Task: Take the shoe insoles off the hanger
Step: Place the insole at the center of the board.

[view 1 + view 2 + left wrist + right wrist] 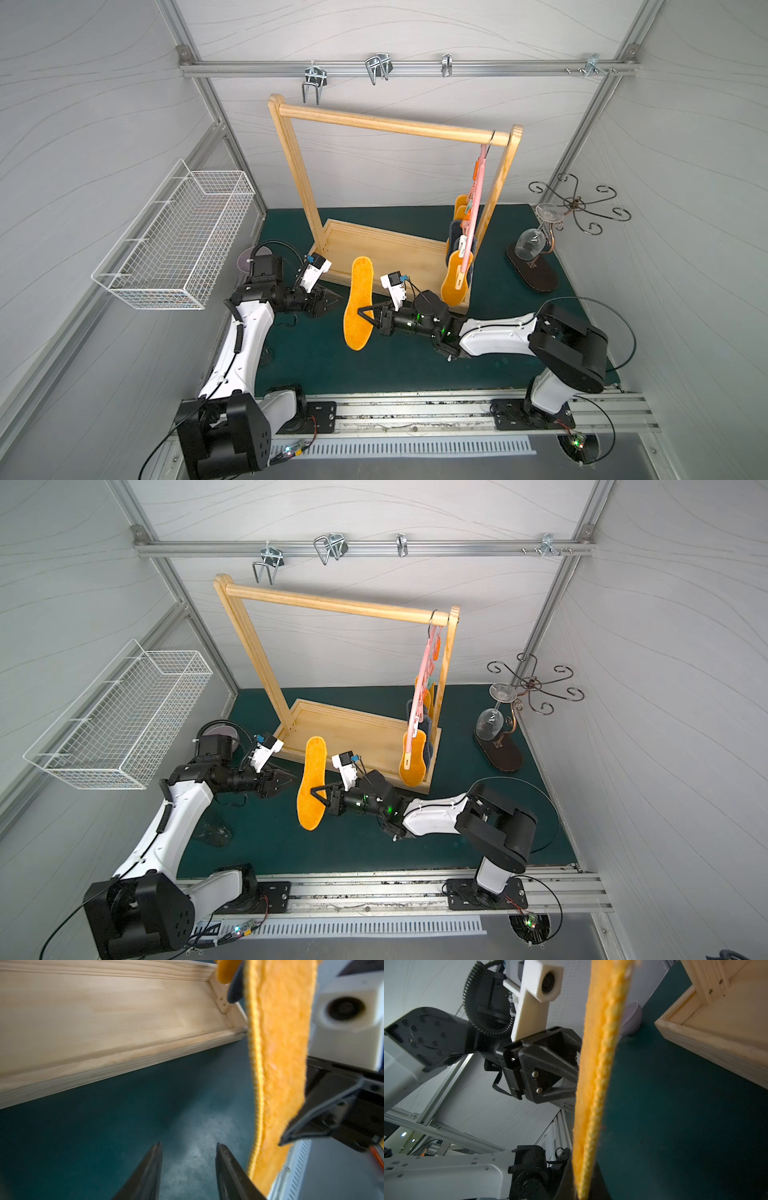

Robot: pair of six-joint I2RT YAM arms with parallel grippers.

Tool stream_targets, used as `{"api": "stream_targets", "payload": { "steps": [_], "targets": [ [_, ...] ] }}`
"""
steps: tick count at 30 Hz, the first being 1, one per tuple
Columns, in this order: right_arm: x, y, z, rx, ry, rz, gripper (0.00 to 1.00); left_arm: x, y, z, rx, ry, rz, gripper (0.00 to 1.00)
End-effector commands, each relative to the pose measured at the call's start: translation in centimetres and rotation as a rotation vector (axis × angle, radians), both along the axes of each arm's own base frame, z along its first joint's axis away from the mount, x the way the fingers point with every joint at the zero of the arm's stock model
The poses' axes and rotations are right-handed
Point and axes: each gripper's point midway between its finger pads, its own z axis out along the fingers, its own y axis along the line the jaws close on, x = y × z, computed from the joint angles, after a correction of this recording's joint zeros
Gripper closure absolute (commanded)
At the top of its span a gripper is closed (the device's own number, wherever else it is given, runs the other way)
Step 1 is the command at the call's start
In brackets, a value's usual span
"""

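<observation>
My right gripper lowers the insole down onto the bare green mat point(353, 360) point(648, 1140) next and releases its long edge, since the mat lies below, clear of the rack's tray.
My right gripper point(366, 316) is shut on one edge of an orange-yellow shoe insole point(358, 303), holding it upright above the green mat in front of the rack. In the right wrist view the insole point(600, 1064) shows edge-on, pinched at my gripper point(581, 1194). My left gripper point(336, 300) stands open just left of that insole, apart from it; its fingers point(154, 1167) have nothing between them. The pink hanger point(478, 187) hangs by its hook at the right end of the rack bar. Several orange and dark grey insoles point(455, 282) are clipped to it.
The wooden rack point(386, 124) has a tray base point(399, 249) behind both grippers. A white wire basket point(174, 241) is fixed to the left wall. A purple bowl point(249, 255) sits behind the left arm. A metal stand with a hanging glass point(532, 257) is at the right.
</observation>
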Motion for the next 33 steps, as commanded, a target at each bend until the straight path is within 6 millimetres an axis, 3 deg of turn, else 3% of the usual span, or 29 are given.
{"api": "stream_targets", "payload": {
  "steps": [1,5,9,14,17,27,33],
  "targets": [
    [0.0,0.4,-3.5,-0.08,0.153,-0.017,1.0,4.1,3.3,0.1,0.127,-0.115,0.174,0.52],
    [-0.3,1.3,-5.9,-0.109,0.266,-0.005,1.0,5.3,4.6,-1.4,0.179,-0.135,0.237,0.52],
    [-0.4,2.0,-8.0,-0.135,0.353,0.004,1.0,7.0,7.6,-3.3,0.279,-0.148,0.388,0.52],
    [-0.5,3.0,-9.1,-0.161,0.394,0.031,1.0,8.0,9.5,-4.6,0.325,-0.16,0.496,0.51],
    [-0.5,2.9,-10.7,-0.206,0.445,0.016,1.0,8.4,10.7,-5.3,0.343,-0.157,0.566,0.49],
    [-1.1,3.9,-14.0,-0.272,0.586,0.048,1.0,8.7,13.1,-5.7,0.389,-0.17,0.665,0.49],
    [-0.9,3.3,-16.4,-0.345,0.669,0.006,1.0,8.6,12.6,-5.7,0.366,-0.162,0.646,0.49]
  ]
}}
